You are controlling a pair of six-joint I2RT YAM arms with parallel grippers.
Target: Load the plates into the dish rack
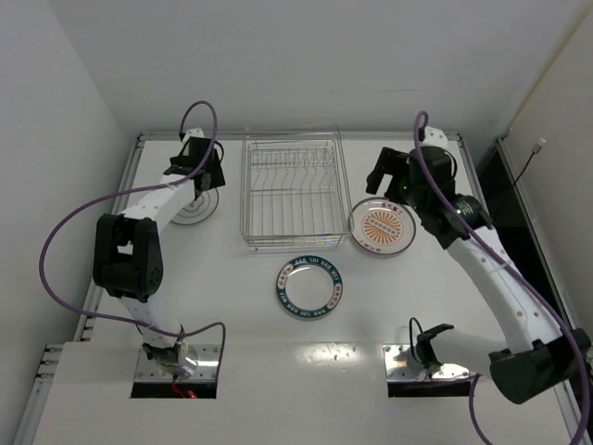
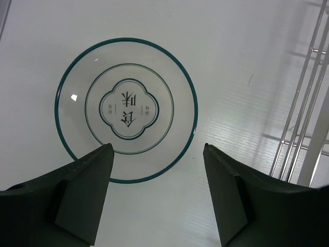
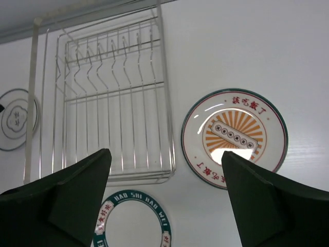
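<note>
My right gripper moves down and back to the sunburst plate's near rim (image 1: 405, 246) (image 3: 277, 170) below it next, because open tabletop there gives the fingers room.
The silver wire dish rack (image 1: 248, 195) stands at the back centre with nothing in it. The ring plate (image 1: 195, 211) lies flat left of it, the orange sunburst plate (image 1: 382, 227) flat to its right, the teal-rimmed plate (image 1: 310, 286) flat in front. My left gripper (image 1: 206, 174) hovers open over the ring plate (image 2: 126, 109), its fingertips (image 2: 103, 154) near the plate's near rim. My right gripper (image 1: 384, 176) is open above the sunburst plate (image 3: 234, 136), holding nothing. The right wrist view also shows the rack (image 3: 164, 92) and the teal-rimmed plate (image 3: 131, 221).
The rack's wire side (image 2: 303, 103) stands close to the right of my left gripper (image 2: 157, 149). White walls enclose the table at the back and sides. Purple cables loop off both arms. My right gripper (image 3: 167, 154) hangs high above the table.
</note>
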